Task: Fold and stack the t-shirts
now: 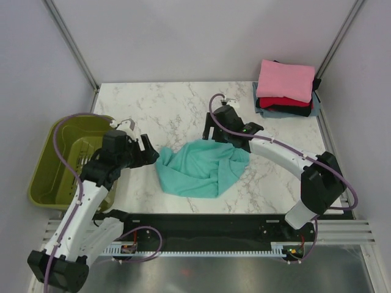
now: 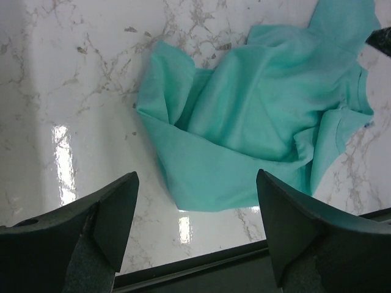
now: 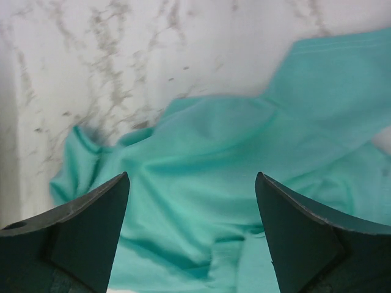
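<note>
My right gripper moves sideways and down onto the teal shirt's hemmed end (image 3: pixel 374 70) next, as that lies below the fingers, toward the right in the wrist view.
A teal t-shirt (image 1: pixel 201 168) lies crumpled on the marble table, near the front middle. My left gripper (image 1: pixel 148 152) is open and empty, just left of the shirt's left edge. In the left wrist view the shirt (image 2: pixel 256 110) lies ahead of the open left gripper (image 2: pixel 195 183). My right gripper (image 1: pixel 214 131) is open and empty over the shirt's far edge. In the right wrist view the shirt (image 3: pixel 244 159) fills the space under the right gripper (image 3: pixel 192 183). A folded stack sits at the back right: pink (image 1: pixel 285 80) on red (image 1: pixel 278 101), black (image 1: pixel 293 110) and grey-blue (image 1: pixel 315 110).
An olive-green plastic basket (image 1: pixel 58 165) stands off the table's left edge, beside my left arm. A black rail (image 1: pixel 201 223) runs along the table's near edge. Metal frame posts rise at the back corners.
</note>
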